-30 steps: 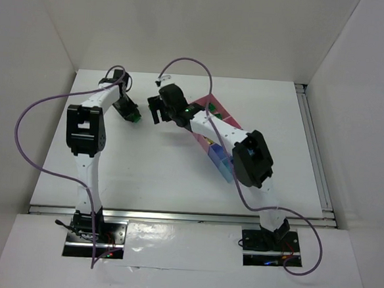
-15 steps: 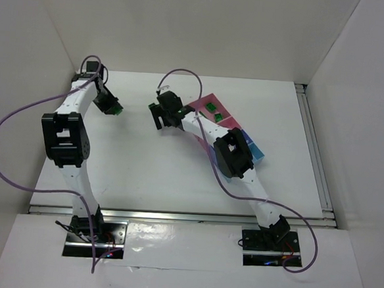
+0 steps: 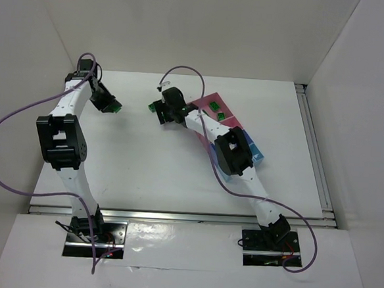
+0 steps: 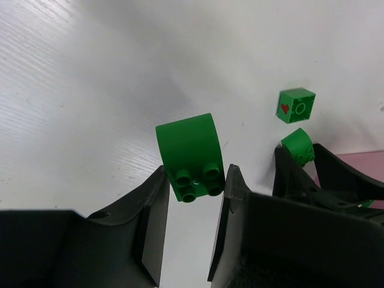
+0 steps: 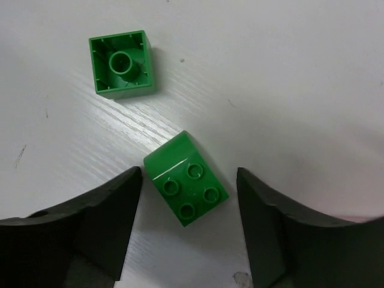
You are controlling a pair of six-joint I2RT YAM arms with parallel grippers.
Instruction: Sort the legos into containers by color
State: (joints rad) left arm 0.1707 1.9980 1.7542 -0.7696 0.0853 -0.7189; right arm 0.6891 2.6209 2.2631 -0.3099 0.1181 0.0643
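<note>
The green legos are in the far pink bin (image 3: 215, 109) (image 4: 367, 164), so my left gripper should move the dark green lego to the right in the top view, over that bin, and let go of it.
My left gripper (image 3: 111, 105) (image 4: 195, 177) is shut on a dark green lego with a curved top (image 4: 189, 157), at the far left of the table. My right gripper (image 3: 156, 108) (image 5: 189, 174) is open. Its fingers straddle a dark green four-stud lego (image 5: 186, 186) lying on the table without touching it. An upside-down dark green lego (image 5: 123, 63) (image 4: 296, 105) lies just beyond. The row of containers (image 3: 207, 99) runs diagonally right of the right gripper: pink bins at the far end, then a blue bin (image 3: 254, 147). Green legos (image 3: 214, 107) lie in the far pink bin.
White walls enclose the table on the left, back and right. The right arm's elbow (image 3: 232, 150) hangs over the near bins. Purple cables loop over both arms.
My left gripper has carried its green lego left toward the far-left corner. The right arm's elbow has swung left over the blue bin, and its gripper has stayed by the two green legos.
</note>
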